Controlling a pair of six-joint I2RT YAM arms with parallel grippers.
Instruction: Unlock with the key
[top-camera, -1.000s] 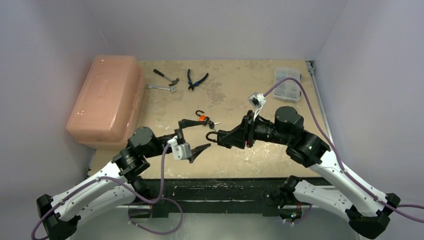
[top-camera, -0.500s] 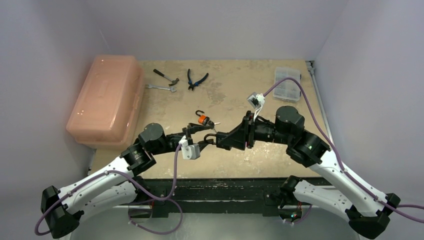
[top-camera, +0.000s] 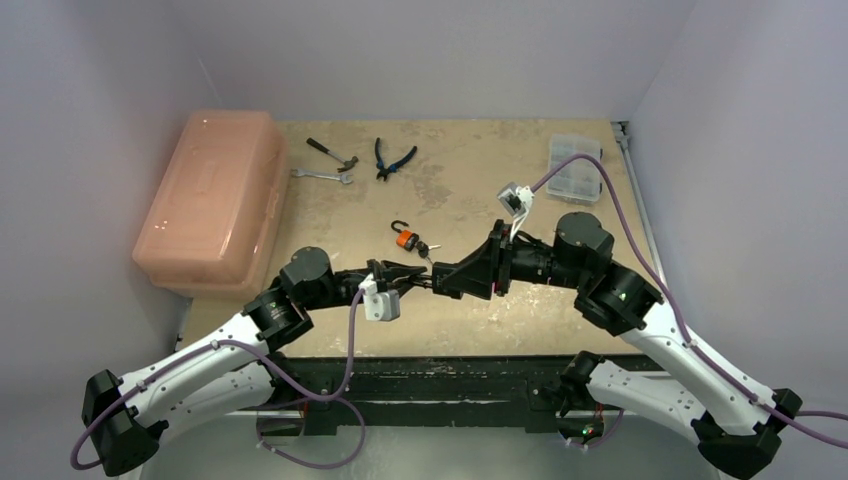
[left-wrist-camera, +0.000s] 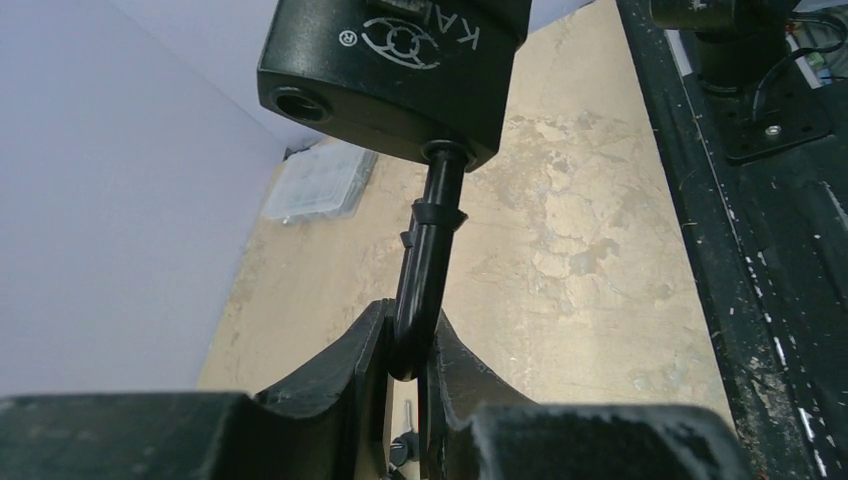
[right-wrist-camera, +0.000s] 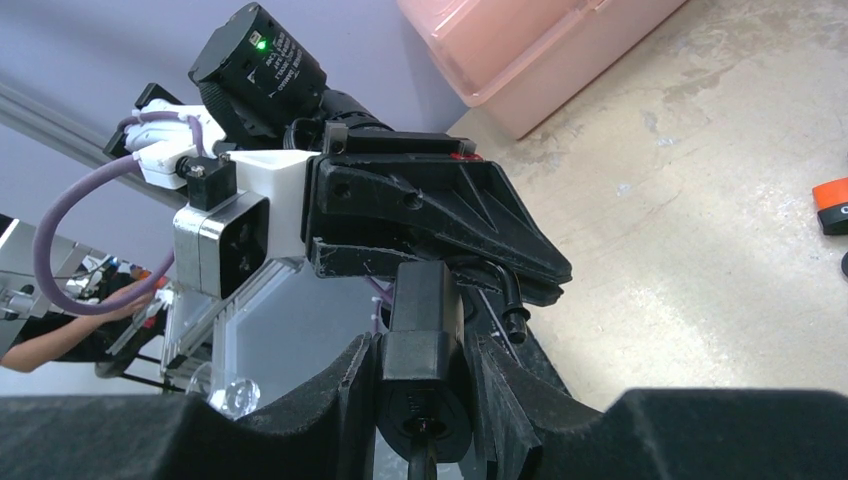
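I should move my right gripper outward and down to the bare tabletop beside the orange padlock, lower the padlock there and let go of it, because the shackle (left-wrist-camera: 425, 250) is open.
A black padlock (left-wrist-camera: 390, 70) hangs in the air between the two arms. My right gripper (right-wrist-camera: 425, 350) is shut on its body (right-wrist-camera: 425, 320), and a thin dark stem (right-wrist-camera: 424, 462) sticks out of the keyhole at the bottom edge. My left gripper (left-wrist-camera: 412, 330) is shut on the curved end of the open shackle (left-wrist-camera: 425, 250). From above, the left gripper (top-camera: 418, 281) and the right gripper (top-camera: 441, 279) meet tip to tip. A small orange padlock (top-camera: 405, 240) with a key (top-camera: 425, 248) beside it lies on the table just behind them.
A pink plastic box (top-camera: 210, 200) fills the left side. A hammer (top-camera: 332, 153), a wrench (top-camera: 322, 175) and pliers (top-camera: 393, 158) lie at the back. A clear compartment case (top-camera: 575, 168) sits at the back right.
My left arm has reached right to the padlock and its wide-open jaws have closed on the shackle. The right arm has held the lock almost still.
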